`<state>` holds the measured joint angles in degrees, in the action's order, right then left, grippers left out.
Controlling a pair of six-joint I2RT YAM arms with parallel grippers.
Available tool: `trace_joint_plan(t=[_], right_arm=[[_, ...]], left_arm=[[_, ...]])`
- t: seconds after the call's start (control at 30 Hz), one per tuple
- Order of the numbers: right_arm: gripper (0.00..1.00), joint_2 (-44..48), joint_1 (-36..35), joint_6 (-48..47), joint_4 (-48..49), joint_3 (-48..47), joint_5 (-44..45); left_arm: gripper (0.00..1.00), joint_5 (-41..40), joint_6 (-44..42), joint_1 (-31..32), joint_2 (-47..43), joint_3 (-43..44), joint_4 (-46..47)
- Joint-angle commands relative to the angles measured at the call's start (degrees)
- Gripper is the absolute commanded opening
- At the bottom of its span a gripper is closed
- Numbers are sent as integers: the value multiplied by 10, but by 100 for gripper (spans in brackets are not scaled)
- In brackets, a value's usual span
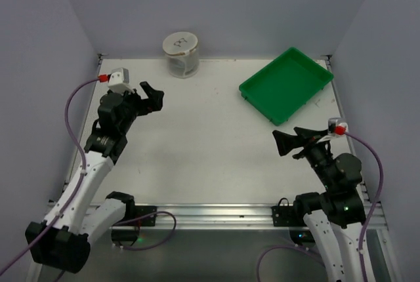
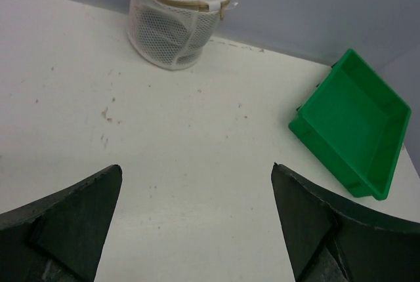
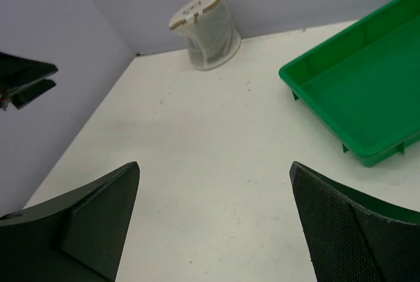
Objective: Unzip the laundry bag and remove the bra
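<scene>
Next I should move my left gripper outward onto the near rim of the laundry bag's top (image 1: 169,53), since the bag stands outward of it at the table's far edge.
The laundry bag (image 1: 181,54) is a small white mesh cylinder standing upright at the table's far edge, left of centre, with a black bra drawing on its round top. It also shows in the left wrist view (image 2: 178,23), where a grey shape shows through the mesh, and in the right wrist view (image 3: 207,31). The bag's zip looks closed. My left gripper (image 1: 153,96) is open and empty at the left side, well short of the bag; the left wrist view (image 2: 197,167) shows it too. My right gripper (image 1: 282,143) is open and empty at the right, also in its wrist view (image 3: 214,164).
A green rectangular tray (image 1: 287,84) lies at the back right, tilted diagonally, and looks empty; it shows in the left wrist view (image 2: 351,131) and the right wrist view (image 3: 357,92). Lilac walls close in the table on three sides.
</scene>
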<state>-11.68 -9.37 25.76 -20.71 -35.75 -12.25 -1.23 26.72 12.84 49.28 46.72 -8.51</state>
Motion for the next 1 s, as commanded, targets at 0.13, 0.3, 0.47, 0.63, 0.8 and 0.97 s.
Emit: trace_joint_plan(t=[0.13, 0.3, 0.47, 0.63, 0.8, 0.97], right_arm=[[99, -74, 0, 33, 159, 68, -133], [99, -120, -3, 32, 204, 96, -143], [99, -131, -6, 28, 233, 110, -153], [99, -153, -7, 11, 245, 117, -196], [99, -188, -7, 4, 253, 118, -216], [99, -214, -7, -4, 256, 111, -240]], left_arm=[[100, -1, 76, 3, 243, 82, 264], [100, -51, 95, 0, 423, 158, 364], [100, -84, 72, -3, 604, 303, 396], [100, -104, 63, -7, 726, 420, 444], [100, -123, 65, -12, 818, 496, 428], [93, -130, 60, -14, 860, 529, 438]])
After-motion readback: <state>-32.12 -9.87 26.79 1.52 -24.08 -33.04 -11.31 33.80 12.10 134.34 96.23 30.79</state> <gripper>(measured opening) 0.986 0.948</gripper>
